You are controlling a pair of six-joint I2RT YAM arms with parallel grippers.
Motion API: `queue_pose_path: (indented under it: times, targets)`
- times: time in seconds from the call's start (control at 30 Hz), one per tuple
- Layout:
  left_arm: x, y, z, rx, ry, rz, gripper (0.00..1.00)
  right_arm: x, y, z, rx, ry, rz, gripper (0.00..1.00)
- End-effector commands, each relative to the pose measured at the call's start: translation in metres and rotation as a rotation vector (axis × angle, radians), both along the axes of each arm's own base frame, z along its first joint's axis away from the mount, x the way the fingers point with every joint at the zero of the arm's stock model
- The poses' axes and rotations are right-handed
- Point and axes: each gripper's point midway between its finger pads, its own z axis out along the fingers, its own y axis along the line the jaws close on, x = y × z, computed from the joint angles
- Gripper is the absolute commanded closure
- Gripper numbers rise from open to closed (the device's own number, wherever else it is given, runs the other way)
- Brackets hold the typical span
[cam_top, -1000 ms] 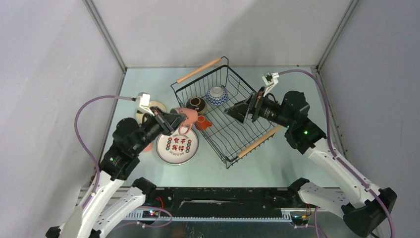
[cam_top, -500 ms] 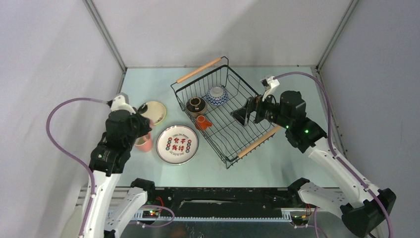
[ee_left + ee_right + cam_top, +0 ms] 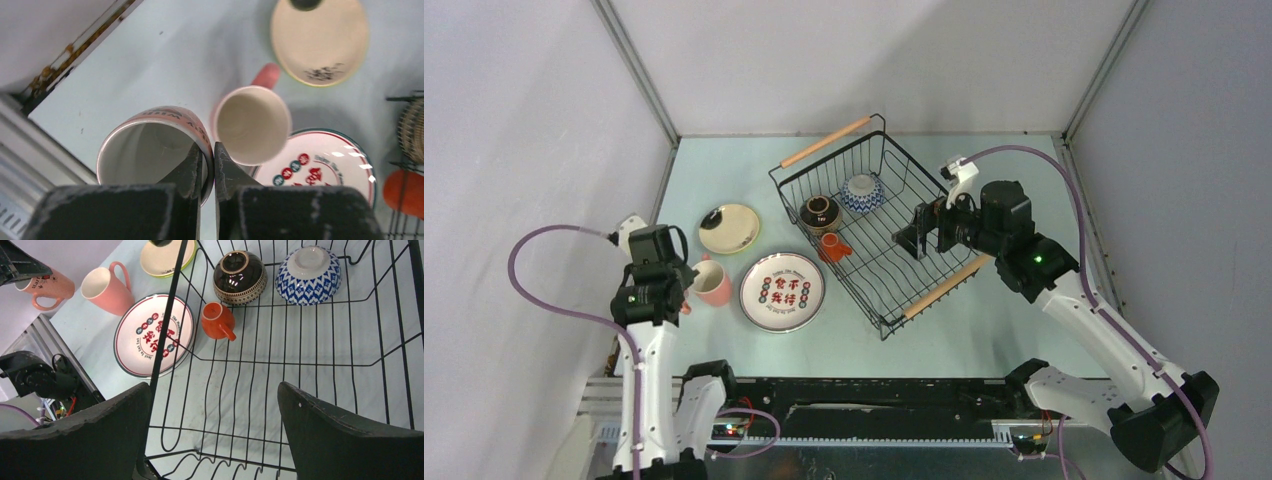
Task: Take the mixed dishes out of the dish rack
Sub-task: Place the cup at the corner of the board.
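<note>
My left gripper will bring the raised mug down onto the bare tabletop (image 3: pixel 688 325) beside the second pink mug and release its rim, as that free spot lies below the gripper.
My left gripper (image 3: pixel 667 297) (image 3: pixel 214 156) is shut on the rim of a pink lettered mug (image 3: pixel 150 155) (image 3: pixel 44 285) at the table's left edge. A second pink mug (image 3: pixel 714 283) (image 3: pixel 252 125) stands right beside it. The green-rimmed plate with red characters (image 3: pixel 782 291) and the cream saucer (image 3: pixel 728 228) lie on the table. The black wire dish rack (image 3: pixel 894 290) holds a dark brown bowl (image 3: pixel 239 277), a blue patterned bowl (image 3: pixel 309 275) and an orange cup (image 3: pixel 217 320). My right gripper (image 3: pixel 914 240) (image 3: pixel 215 430) is open and empty above the rack's right half.
The rack's wooden handles show at its far end (image 3: pixel 826 141) and near right end (image 3: pixel 944 285). Grey walls close in the table on both sides and at the back. A metal rail (image 3: pixel 30 165) runs just past the table's near edge.
My left arm has swung left and back with the lettered mug, from beside the rack to the table's left edge. My right gripper has drawn back slightly and tilted down over the rack.
</note>
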Motion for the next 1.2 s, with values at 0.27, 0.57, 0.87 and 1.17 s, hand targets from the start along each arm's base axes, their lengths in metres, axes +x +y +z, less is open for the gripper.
queue_pose_path:
  times: [0.27,0.57,0.87,1.17]
  targets:
    - [-0.006,0.039,-0.072,-0.102,0.067,0.199,1.00,0.007,-0.010,0.006,-0.085,-0.075,-0.002,0.00]
    - [0.001,0.039,-0.094,-0.165,0.138,0.214,0.99,0.014,-0.010,-0.002,-0.107,-0.064,-0.014,0.00]
    - [0.000,0.037,-0.103,-0.190,0.183,0.216,0.81,0.023,-0.014,-0.004,-0.142,-0.098,-0.036,0.00]
    - [-0.001,0.033,-0.096,-0.199,0.172,0.196,0.57,0.030,-0.004,0.007,-0.130,-0.137,-0.006,0.00]
